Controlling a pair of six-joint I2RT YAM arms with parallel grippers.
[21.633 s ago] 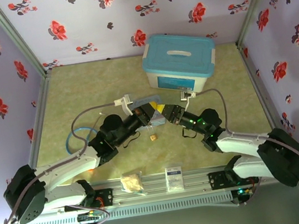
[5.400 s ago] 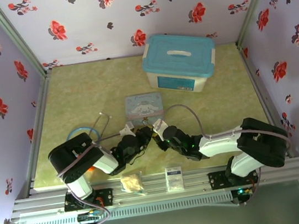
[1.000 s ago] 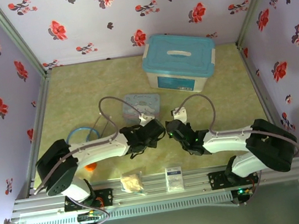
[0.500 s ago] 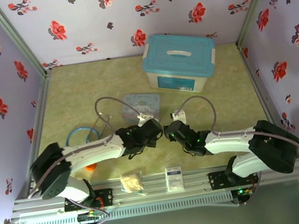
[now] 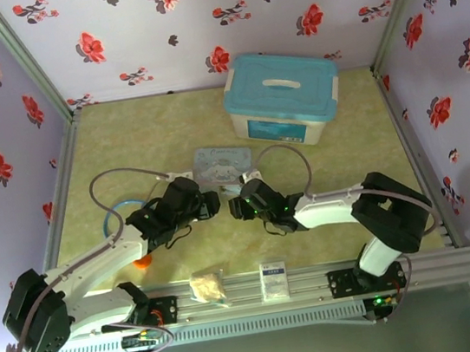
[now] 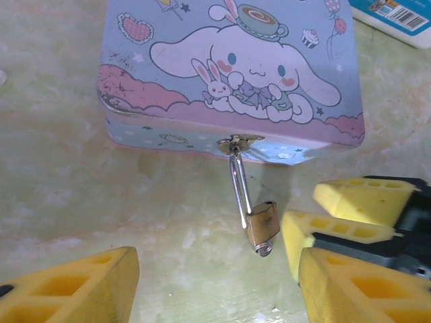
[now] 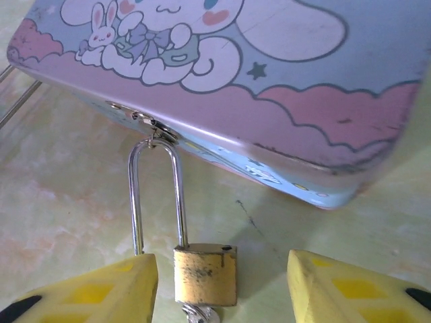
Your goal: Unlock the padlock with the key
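Observation:
I should lower my right gripper around the padlock's brass body (image 7: 205, 276) and close on the body's sides, because the body is just below, between the open fingers.
The small brass padlock (image 7: 205, 274) hangs by its thin silvery shackle (image 7: 156, 195) from the hasp of the pastel cartoon tin (image 7: 269, 101) and rests on the table. One shackle leg stands free beside the body. Of the key, a small silvery end pokes from the padlock's underside (image 7: 200, 313). My right gripper (image 7: 222, 269) is open, its yellow fingers (image 7: 87, 296) either side of the padlock. In the left wrist view the padlock (image 6: 262, 225) lies ahead of my open left gripper (image 6: 215, 269), with the right gripper's fingers (image 6: 316, 232) just right of it. From above, both grippers (image 5: 213, 204) (image 5: 236, 207) meet below the tin (image 5: 224, 162).
A white box with a blue lid (image 5: 281, 99) stands at the back right. A blue-tubed stethoscope (image 5: 116, 217) lies behind the left arm, with an orange object (image 5: 144, 261) near it. A crumpled packet (image 5: 207, 287) and a white card (image 5: 273, 277) sit on the front rail.
Both grippers have opened wider. Both have shifted left, the left arm drawing back, so the tin's front now shows with the padlock hanging from its hasp.

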